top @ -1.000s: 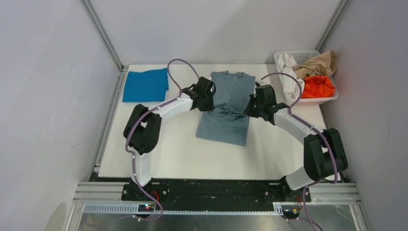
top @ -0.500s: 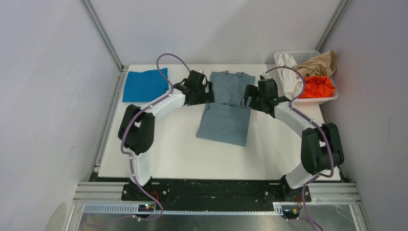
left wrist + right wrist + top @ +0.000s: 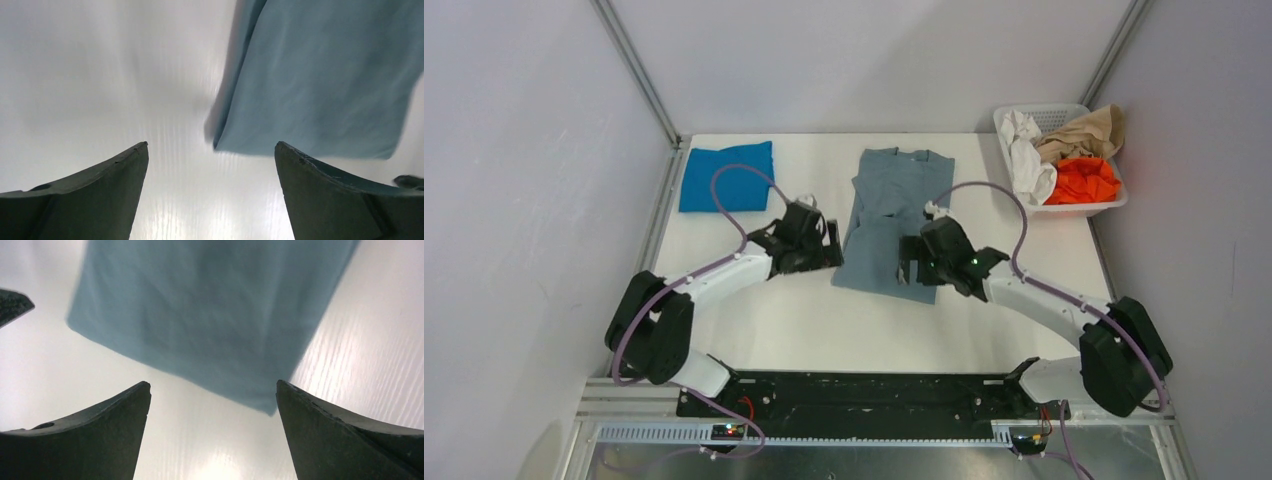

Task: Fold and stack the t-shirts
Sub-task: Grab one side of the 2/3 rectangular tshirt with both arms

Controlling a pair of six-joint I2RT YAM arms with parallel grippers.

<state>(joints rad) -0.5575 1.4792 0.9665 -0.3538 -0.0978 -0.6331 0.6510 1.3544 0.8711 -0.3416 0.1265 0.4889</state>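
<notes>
My left gripper isn't holding anything, and the grey-blue t-shirt's near corner (image 3: 836,282) (image 3: 220,145) is in line between its fingers. Next, it will go down and move back onto that corner.
The dusty grey-blue t-shirt (image 3: 894,210) lies in a long narrow fold at the middle of the table, collar to the far side. A brighter blue t-shirt (image 3: 726,177) sits folded at the back left. My left gripper (image 3: 831,248) is open just left of the grey-blue shirt's near corner; in the left wrist view that corner (image 3: 320,75) lies ahead of the empty gripper (image 3: 211,145), over bare table. My right gripper (image 3: 907,268) is open low at the shirt's near hem; the hem (image 3: 210,315) lies just beyond the gripper (image 3: 213,384), with nothing between the fingers.
A white basket (image 3: 1079,208) at the back right holds white, tan and orange cloth. Grey walls with metal posts close in the white table (image 3: 824,330) on three sides. The left gripper's fingertip (image 3: 12,305) shows at the right wrist view's left edge.
Both grippers opened and let go of the grey-blue shirt, then drew back from its middle to its near end. The bunched cloth now lies flat.
</notes>
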